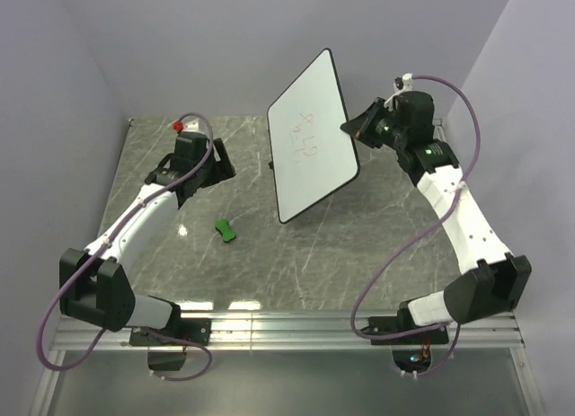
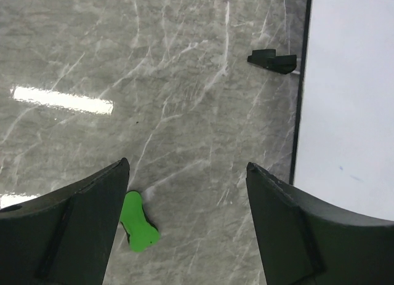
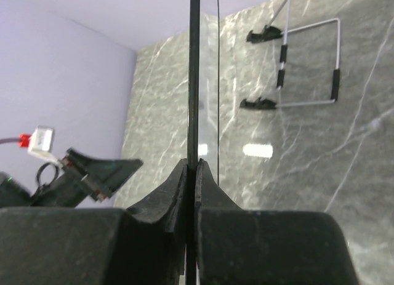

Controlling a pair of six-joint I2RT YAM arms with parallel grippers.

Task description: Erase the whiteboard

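My right gripper moves down and back next and sets the whiteboard (image 1: 310, 133) over the wire stand to release it, with the board still raised off the table.
The whiteboard (image 1: 310, 133) is white with a thin black rim and faint red scribbles. It is tilted up off the table, its lower corner near the surface. My right gripper (image 1: 353, 126) is shut on its right edge; in the right wrist view the rim (image 3: 194, 76) runs edge-on between the fingers. My left gripper (image 1: 218, 167) is open and empty, left of the board. The left wrist view shows the board's white face (image 2: 351, 100) at the right. The small green eraser (image 1: 225, 229) lies on the table; it also shows by the left finger (image 2: 138, 222).
The marble table (image 1: 296, 263) has walls on three sides. A black foot (image 2: 272, 60) sits by the board's rim. A wire stand with black feet (image 3: 305, 63) lies on the table behind the board. The left arm's red-tipped connector (image 1: 179, 125) is at the back left.
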